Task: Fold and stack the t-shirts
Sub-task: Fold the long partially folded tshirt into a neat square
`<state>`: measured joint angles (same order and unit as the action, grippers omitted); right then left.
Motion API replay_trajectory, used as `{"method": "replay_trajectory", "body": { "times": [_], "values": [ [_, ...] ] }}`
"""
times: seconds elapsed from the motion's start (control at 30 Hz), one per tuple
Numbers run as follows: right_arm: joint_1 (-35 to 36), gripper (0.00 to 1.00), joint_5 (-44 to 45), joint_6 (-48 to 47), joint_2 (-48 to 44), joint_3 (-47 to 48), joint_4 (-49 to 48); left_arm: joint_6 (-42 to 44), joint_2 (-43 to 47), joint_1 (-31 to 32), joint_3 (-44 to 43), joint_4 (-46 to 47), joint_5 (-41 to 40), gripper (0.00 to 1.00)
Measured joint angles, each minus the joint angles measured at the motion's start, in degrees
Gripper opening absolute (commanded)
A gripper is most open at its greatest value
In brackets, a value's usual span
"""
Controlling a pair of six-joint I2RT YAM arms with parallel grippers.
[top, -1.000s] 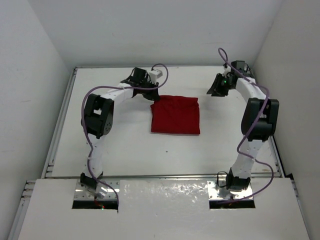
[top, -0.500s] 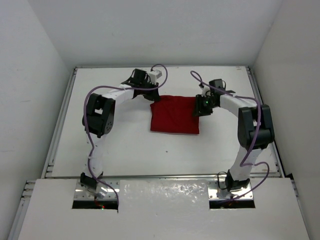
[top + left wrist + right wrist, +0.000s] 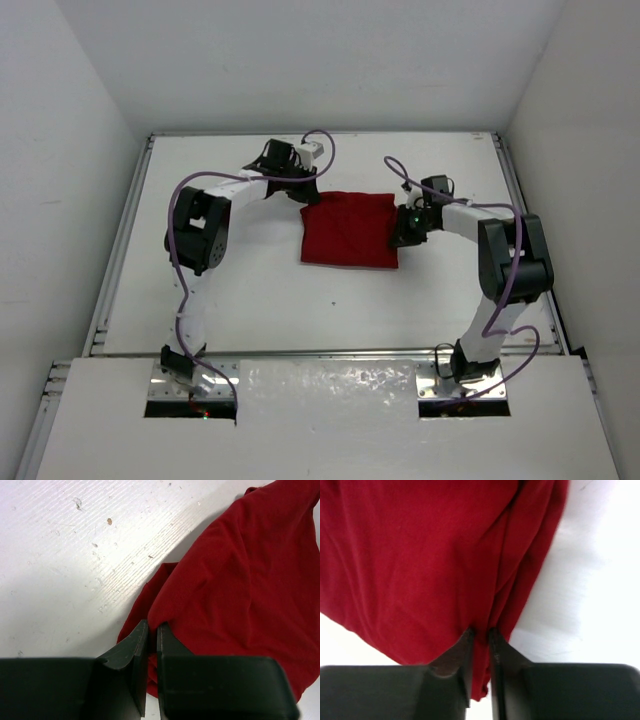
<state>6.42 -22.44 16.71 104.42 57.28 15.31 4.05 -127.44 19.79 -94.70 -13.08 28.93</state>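
My left gripper draws the t-shirt's pinched far corner (image 3: 317,200) (image 3: 160,611) outward along the tabletop next and releases it there, because the t-shirt bunches in creases beside the gripper's fingers.
The dark red t-shirt (image 3: 350,230) lies folded into a rough rectangle in the middle of the white table. My left gripper (image 3: 305,193) is at its far left corner, shut on a fold of the cloth; in the left wrist view the t-shirt (image 3: 235,580) fills the right side and the gripper (image 3: 151,630) pinches its edge. My right gripper (image 3: 398,238) is at the shirt's right edge, shut on the cloth; in the right wrist view the t-shirt (image 3: 430,555) hangs between the closed fingers of the gripper (image 3: 481,632).
The white table (image 3: 250,290) is bounded by raised rails on the left and right and white walls all round. Purple cables loop off both arms above the shirt's far edge.
My right arm swung in from the far right corner to the shirt's right edge. The left gripper stayed at the far left corner.
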Motion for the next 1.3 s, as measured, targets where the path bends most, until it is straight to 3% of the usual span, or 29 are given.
{"method": "replay_trajectory", "body": {
  "times": [0.13, 0.7, 0.8, 0.83, 0.9, 1.17, 1.3],
  "values": [
    [-0.04, 0.0, -1.66, 0.87, 0.52, -0.2, -0.33, 0.13, 0.0, 0.0, 0.0, 0.0, 0.0, 0.0],
    [-5.14, 0.0, -3.21, 4.52, -6.23, -9.51, -4.09, 2.1, 0.0, -2.71, 0.37, -0.44, 0.98, 0.0],
    [-5.11, 0.17, -3.37, 4.83, -6.23, -9.51, -4.9, 2.4, 0.0, -2.78, 0.31, -0.85, 2.32, 0.0],
    [-5.11, 0.3, -3.48, 4.83, -6.23, -9.33, -5.11, 2.56, 0.0, -2.75, 0.31, -1.03, 2.93, 0.0],
    [-5.11, 0.38, -3.58, 4.39, -6.03, -8.02, -5.11, 2.73, 0.0, -2.78, 0.31, -1.27, 3.74, 0.0],
    [-4.59, 0.37, -3.52, 3.37, 6.08, 16.2, -7.17, 2.8, -0.15, -2.78, 0.15, -1.4, 5.07, 0.0],
    [-3.43, 0.38, -3.08, 2.6, 12.35, 23.87, -7.1, 2.8, -0.24, -2.78, -0.15, -1.4, 5.01, 0.0]
  ]
}}
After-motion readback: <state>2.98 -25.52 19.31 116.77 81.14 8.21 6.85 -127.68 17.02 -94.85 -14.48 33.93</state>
